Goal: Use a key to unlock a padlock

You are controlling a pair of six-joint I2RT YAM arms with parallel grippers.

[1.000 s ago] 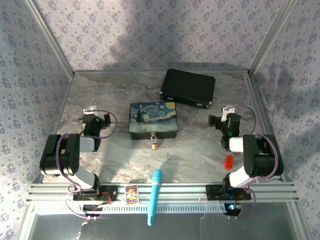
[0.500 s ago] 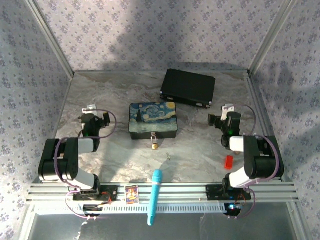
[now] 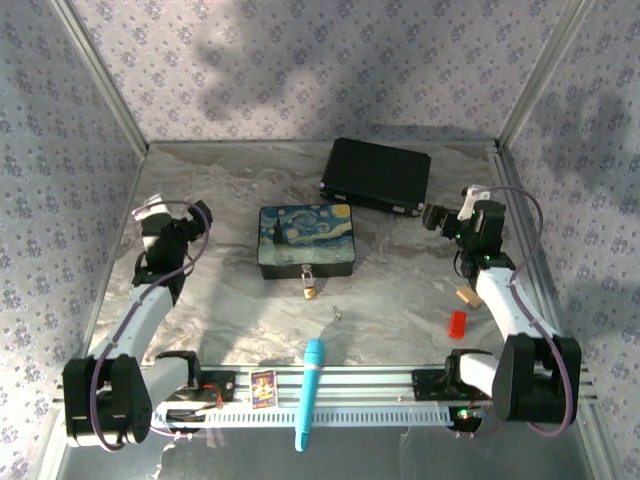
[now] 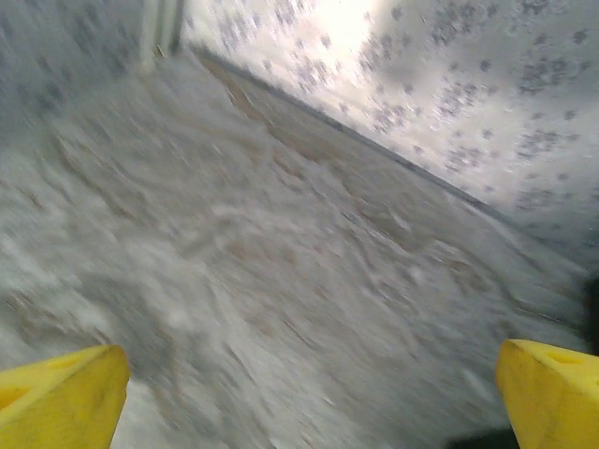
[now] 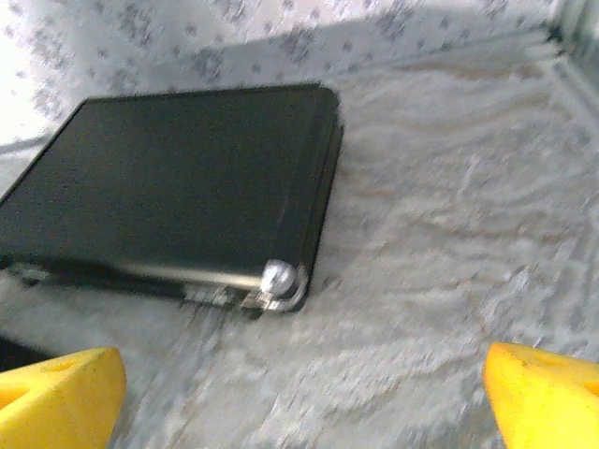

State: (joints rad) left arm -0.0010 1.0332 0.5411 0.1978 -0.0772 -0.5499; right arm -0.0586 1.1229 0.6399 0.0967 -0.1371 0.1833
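The tiny key (image 3: 337, 313) is loose on the marble next to the padlock, so the robot's right gripper needs to go back over the key and then lower to grab it.
The small brass padlock (image 3: 311, 289) hangs from the front clasp of the Starry Night box (image 3: 305, 238) at mid-table. The tiny silvery key (image 3: 337, 313) lies on the marble a little to the padlock's front right. My left gripper (image 3: 178, 216) (image 4: 309, 400) is left of the box, open, its yellow fingertips (image 4: 65, 393) wide apart over bare marble. My right gripper (image 3: 462, 214) (image 5: 304, 400) is right of the box, near the black case's corner. It is open too, with nothing between its fingertips (image 5: 547, 393). Both grippers are well away from padlock and key.
A black case (image 3: 376, 175) (image 5: 178, 178) lies at the back. A red block (image 3: 457, 323) and a small tan piece (image 3: 467, 297) sit by the right arm. A blue microphone (image 3: 310, 392) and a small card (image 3: 263, 388) rest on the front rail. Patterned walls close in the table.
Both arms have stretched out from their folded pose. The left gripper moved back and left, the right gripper back and right. The tan piece now shows. Both stay open.
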